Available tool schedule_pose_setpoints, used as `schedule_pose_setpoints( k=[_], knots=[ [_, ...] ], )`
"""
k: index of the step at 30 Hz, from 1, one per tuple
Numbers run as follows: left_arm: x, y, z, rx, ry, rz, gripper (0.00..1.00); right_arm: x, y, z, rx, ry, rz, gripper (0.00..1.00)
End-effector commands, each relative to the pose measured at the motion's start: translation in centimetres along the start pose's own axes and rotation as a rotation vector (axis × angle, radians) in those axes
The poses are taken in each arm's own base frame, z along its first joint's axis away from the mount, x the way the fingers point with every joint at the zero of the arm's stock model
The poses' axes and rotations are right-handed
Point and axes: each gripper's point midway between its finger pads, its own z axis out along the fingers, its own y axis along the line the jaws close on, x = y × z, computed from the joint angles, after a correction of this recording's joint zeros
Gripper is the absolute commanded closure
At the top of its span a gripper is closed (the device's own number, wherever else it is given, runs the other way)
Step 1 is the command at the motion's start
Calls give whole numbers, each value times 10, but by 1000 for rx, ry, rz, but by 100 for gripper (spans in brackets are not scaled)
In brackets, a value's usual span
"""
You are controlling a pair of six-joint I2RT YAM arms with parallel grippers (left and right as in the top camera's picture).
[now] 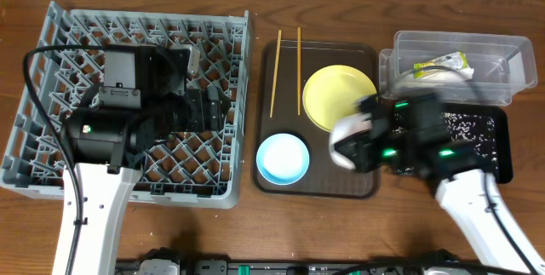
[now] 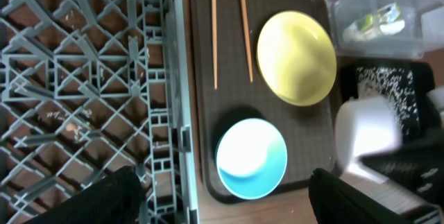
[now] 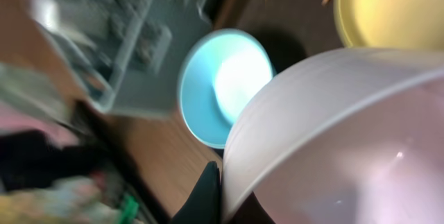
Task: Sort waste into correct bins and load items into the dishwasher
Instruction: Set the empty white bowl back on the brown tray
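Observation:
The robot's right gripper will next go down beside the light-blue bowl (image 1: 283, 157), onto the brown tray's near corner (image 1: 349, 178), and let go of the white bowl's rim, because that spot is bare.
My right gripper (image 1: 362, 139) is shut on the rim of the white bowl (image 1: 343, 141) and holds it tilted over the brown tray's right side; one finger (image 3: 209, 195) presses the bowl's (image 3: 333, 134) outer wall. The light-blue bowl (image 1: 283, 157) (image 2: 251, 158), yellow plate (image 1: 338, 96) (image 2: 297, 57) and two chopsticks (image 1: 276, 71) (image 2: 214, 30) lie on the brown tray. My left gripper (image 2: 236, 203) is open and empty over the right edge of the grey dish rack (image 1: 128, 96). The wrapper (image 1: 443, 65) and napkin lie in the clear tub (image 1: 460, 49). Rice scraps lie in the black tray (image 1: 477, 126). The white cup is hidden.
The brown serving tray (image 1: 319, 186) sits between the rack and the two bins. The left arm and its camera cover the middle of the rack. A black rail with cables runs along the front edge.

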Motion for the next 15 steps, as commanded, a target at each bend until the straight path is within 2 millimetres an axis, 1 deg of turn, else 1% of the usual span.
schedule_pose_setpoints(
  k=[1, 4, 6, 8, 10, 11, 12, 14, 15],
  knots=[
    [-6, -3, -5, 2, -30, -21, 19, 4, -34, 17, 381, 20, -74, 99],
    [-8, -3, -5, 4, -36, -38, 19, 20, -31, 38, 419, 100, -126, 99],
    [-8, -3, -5, 4, -39, -36, 19, 31, -34, 52, 431, 157, -121, 99],
    [-8, -3, -5, 4, -39, -36, 19, 41, -43, 61, 474, 206, -123, 99],
    [-8, -3, -5, 4, -39, -36, 19, 47, -55, 63, 535, 236, -112, 99],
    [-8, -3, -5, 4, -39, -36, 19, 49, -57, 63, 547, 250, -111, 96],
    [-8, -3, -5, 4, -39, -36, 19, 51, -57, 61, 550, 261, -108, 88],
    [-8, -3, -5, 4, -39, -36, 19, 48, -53, 55, 551, 265, -108, 67],
    [-9, -3, -5, 4, -41, -35, 19, 44, -49, 51, 549, 262, -112, 61]
  ],
)
